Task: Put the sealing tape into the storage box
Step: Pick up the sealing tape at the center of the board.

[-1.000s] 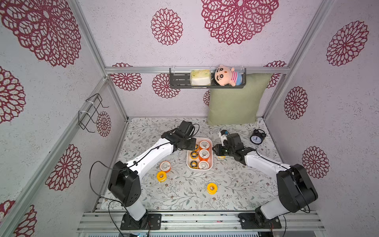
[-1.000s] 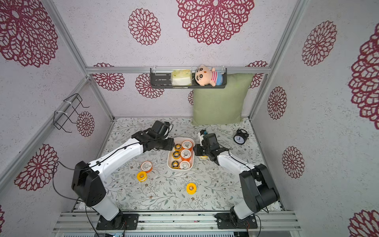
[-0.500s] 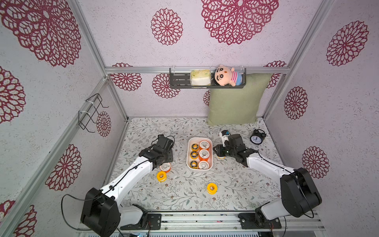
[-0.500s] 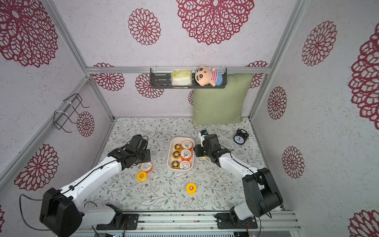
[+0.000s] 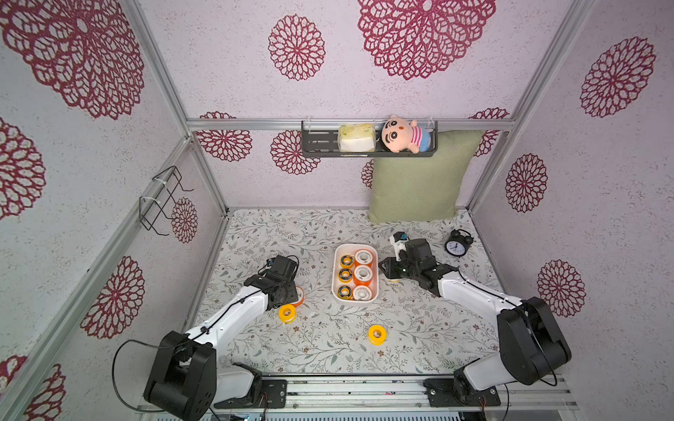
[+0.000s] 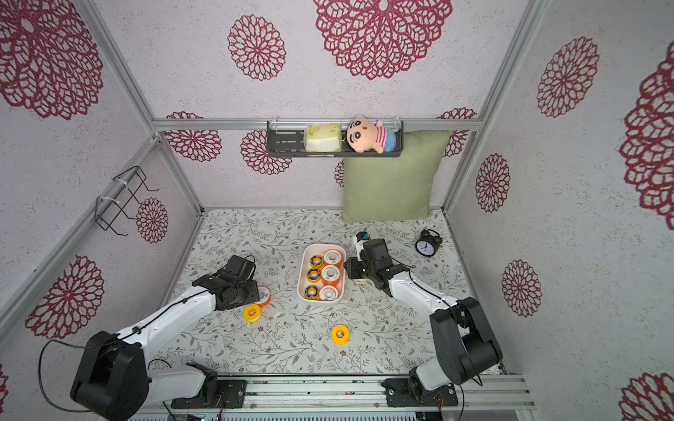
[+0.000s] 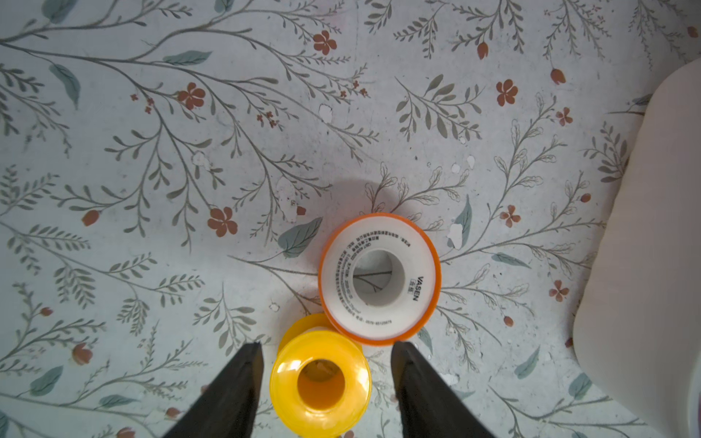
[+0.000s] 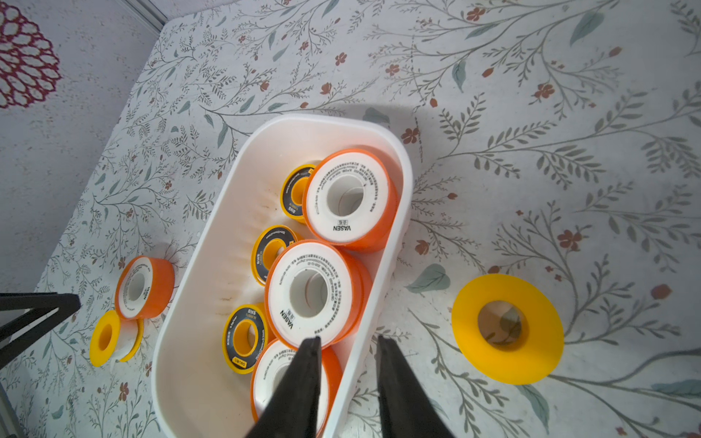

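Note:
The left gripper moves down and outward past the yellow spool onto the orange spool's rim away from the box (image 7: 338, 283) next, since its open hole leaves one finger room.
The storage box (image 5: 354, 301) is a white tub at mid-table, also seen in the right wrist view (image 8: 330, 119). It holds several sealing tape spools, orange-white and yellow-black. My left gripper (image 7: 326, 343) is open, its fingers on either side of a plain yellow spool (image 7: 288, 390) without touching it. An orange spool (image 7: 417, 280) lies just beyond, touching the yellow one. My right gripper (image 8: 348, 337) stands astride the box's right wall, jaws narrowly apart, one finger over an orange spool inside. A yellow spool (image 8: 466, 326) lies outside that wall. Another yellow spool (image 5: 377, 334) lies nearer the front.
A black alarm clock (image 5: 457, 246) stands at the back right, near a green pillow (image 5: 419, 178) leaning on the back wall. A black shelf (image 5: 321, 144) above holds a doll and a tissue pack. A wire rack (image 5: 160, 200) hangs on the left wall.
My left arm has swung from the box back to the loose spools on the left, and its jaws have widened. The right gripper has barely moved.

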